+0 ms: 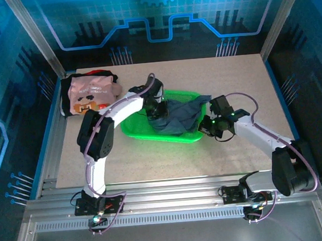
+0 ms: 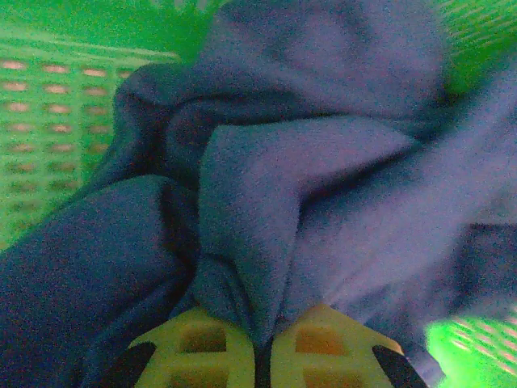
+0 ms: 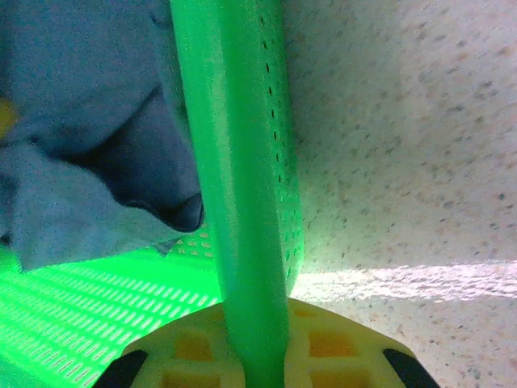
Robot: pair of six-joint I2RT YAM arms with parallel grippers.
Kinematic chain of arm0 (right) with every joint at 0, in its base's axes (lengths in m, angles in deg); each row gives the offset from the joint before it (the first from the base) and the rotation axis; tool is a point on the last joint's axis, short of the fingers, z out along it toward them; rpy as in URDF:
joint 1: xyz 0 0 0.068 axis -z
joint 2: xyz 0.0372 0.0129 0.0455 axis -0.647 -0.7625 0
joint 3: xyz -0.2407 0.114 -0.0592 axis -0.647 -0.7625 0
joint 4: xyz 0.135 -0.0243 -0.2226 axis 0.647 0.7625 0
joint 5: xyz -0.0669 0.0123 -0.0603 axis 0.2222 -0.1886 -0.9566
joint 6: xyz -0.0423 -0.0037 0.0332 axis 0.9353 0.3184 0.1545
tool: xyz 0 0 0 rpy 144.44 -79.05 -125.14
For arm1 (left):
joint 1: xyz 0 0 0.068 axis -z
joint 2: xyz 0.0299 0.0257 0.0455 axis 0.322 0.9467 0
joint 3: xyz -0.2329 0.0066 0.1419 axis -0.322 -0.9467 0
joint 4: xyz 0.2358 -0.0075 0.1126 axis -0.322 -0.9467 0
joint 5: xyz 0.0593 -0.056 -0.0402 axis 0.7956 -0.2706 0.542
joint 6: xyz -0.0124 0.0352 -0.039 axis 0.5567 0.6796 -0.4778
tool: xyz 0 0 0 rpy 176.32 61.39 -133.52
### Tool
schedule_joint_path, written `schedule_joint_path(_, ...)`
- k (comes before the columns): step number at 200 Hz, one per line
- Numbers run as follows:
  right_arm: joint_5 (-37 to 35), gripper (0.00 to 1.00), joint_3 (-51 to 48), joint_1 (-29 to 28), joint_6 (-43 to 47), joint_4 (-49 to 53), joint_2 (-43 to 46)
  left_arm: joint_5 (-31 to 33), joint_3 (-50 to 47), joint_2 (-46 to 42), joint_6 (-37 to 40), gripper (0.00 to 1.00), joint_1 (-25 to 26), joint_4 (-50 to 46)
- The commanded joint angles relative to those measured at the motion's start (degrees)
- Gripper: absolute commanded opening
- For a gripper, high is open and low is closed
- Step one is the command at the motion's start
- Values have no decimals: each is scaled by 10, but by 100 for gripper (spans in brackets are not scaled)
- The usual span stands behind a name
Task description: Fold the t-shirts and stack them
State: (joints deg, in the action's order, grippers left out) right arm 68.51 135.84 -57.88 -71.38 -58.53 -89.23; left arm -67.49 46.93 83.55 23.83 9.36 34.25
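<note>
Next I will drag my right gripper outward, away from the left gripper, toward the table's bare far corner and release the rim of the basket, because the basket (image 1: pixel 151 133) occupies the table's middle.
A dark slate-blue t-shirt (image 1: pixel 180 114) lies crumpled in the green mesh basket (image 1: pixel 151 133), one corner hanging over its far right rim. My left gripper (image 1: pixel 156 111) reaches into the basket and is shut on a fold of this shirt (image 2: pixel 323 162); the cloth is pinched between the fingertips of the left gripper (image 2: pixel 263 335). My right gripper (image 1: pixel 206 125) is shut on the basket's right rim (image 3: pixel 234 162), which runs up between its fingers (image 3: pixel 323 347). A pale pink t-shirt (image 1: pixel 89 95) with a brown-orange print lies folded at the far left on top of black cloth (image 1: pixel 68 88).
Bare speckled tabletop (image 3: pixel 404 145) stretches to the right of the basket and in front of it. Metal frame posts stand at the table's far corners. The basket's mesh wall (image 2: pixel 48 105) rises to the left of the left gripper.
</note>
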Motion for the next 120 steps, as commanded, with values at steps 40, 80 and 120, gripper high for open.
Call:
schedule_joint_path(40, -11, 0, -14, 143, -82, -1, 5, 53, 155, -262, 9, 0, -12, -20)
schedule_joint_path(80, -60, 0, 7, 238, -142, -18, -7, 79, 231, -333, 43, 0, -13, -64)
schedule_joint_path(120, -114, 0, 64, 299, -214, -38, -72, 68, 164, -375, 45, 0, -12, -71)
